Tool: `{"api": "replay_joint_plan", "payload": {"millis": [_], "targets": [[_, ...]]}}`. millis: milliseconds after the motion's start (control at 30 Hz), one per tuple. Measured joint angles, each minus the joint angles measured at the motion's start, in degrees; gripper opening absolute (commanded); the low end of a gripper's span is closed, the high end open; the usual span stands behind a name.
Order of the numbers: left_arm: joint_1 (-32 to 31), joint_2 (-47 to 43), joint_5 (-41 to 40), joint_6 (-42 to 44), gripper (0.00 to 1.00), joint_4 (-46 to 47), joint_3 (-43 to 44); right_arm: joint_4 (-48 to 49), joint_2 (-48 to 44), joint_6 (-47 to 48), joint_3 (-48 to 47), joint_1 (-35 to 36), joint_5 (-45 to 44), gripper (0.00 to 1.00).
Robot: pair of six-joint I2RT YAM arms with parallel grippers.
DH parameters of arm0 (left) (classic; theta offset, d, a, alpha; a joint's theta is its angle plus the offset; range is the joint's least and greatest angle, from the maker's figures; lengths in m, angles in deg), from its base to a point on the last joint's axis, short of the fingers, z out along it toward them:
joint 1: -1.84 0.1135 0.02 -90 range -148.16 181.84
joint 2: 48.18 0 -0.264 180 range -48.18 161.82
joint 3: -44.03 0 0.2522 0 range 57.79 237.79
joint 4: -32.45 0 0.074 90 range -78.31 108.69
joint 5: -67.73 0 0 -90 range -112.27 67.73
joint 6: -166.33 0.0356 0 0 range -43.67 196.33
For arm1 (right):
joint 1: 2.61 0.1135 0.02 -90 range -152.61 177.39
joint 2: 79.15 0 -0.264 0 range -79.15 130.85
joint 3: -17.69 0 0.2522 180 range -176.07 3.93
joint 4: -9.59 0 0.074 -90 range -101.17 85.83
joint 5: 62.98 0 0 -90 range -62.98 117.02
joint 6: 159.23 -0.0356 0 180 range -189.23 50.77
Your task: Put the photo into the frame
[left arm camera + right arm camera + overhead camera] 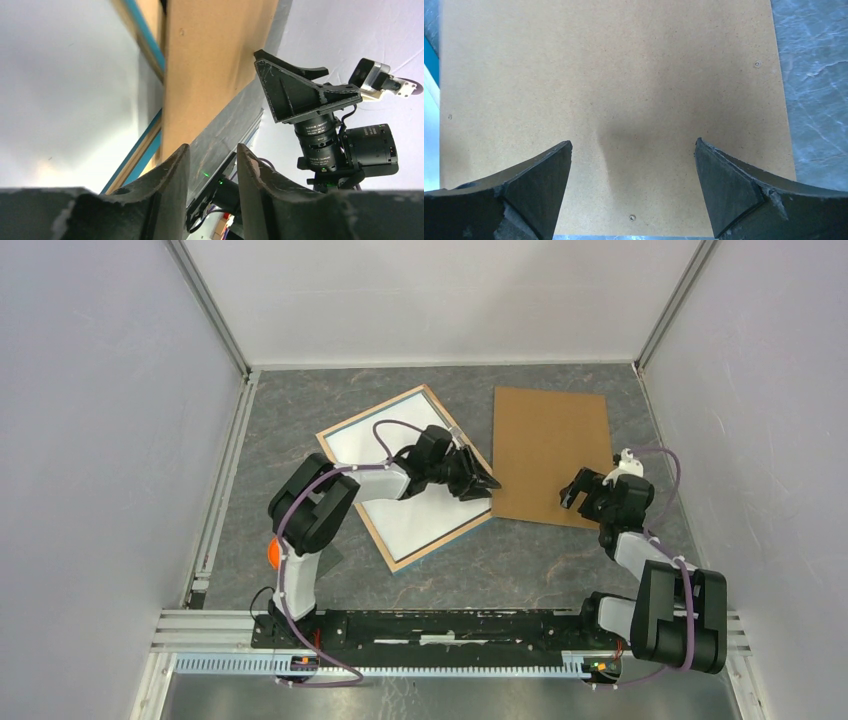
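The left gripper spreads its fingers wider next. Then it brings them astride the board's edge beside the frame to close.
The frame (375, 411) lies flat and turned at an angle left of centre, with a light wood rim and a thin blue edge (150, 47). A white sheet (370, 440) fills its middle, which I take to be the photo with its plain back up; no picture side shows. My left gripper (488, 483) sits low at the frame's right edge, beside the brown backing board (550, 450). Its jaws (212, 147) stand partly apart with only table between them. My right gripper (575, 495) hovers wide open over the board's near end (614, 75), holding nothing (633, 141).
The grey marbled table (540, 560) is boxed in by pale walls on three sides. A metal rail (220, 500) runs along the left side. The arms' base bar (440, 625) spans the near edge. A strip of the frame's blue edge (430, 65) shows left of the board.
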Motion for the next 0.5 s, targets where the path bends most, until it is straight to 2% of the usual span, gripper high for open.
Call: {"api": "replay_joint_plan", "payload": {"millis": [167, 267, 367, 500], "targets": [[0.85, -3.50, -0.96, 0.87, 0.62, -1.92, -2.95, 0.76, 0.55, 0.09, 0.63, 1.36, 1.81, 0.98], [1.14, -4.35, -2.69, 3.08, 0.74, -4.39, -2.64, 1.53, 1.07, 0.11, 0.63, 1.42, 2.36, 0.98], [1.18, -4.59, -5.29, 6.58, 0.75, -7.80, -2.01, 1.99, 1.36, 0.20, 0.63, 1.42, 2.60, 0.98], [1.16, -1.95, -5.11, 9.33, 0.66, -11.10, 3.04, 2.25, 1.62, 0.39, 0.63, 1.42, 2.62, 0.98]]}}
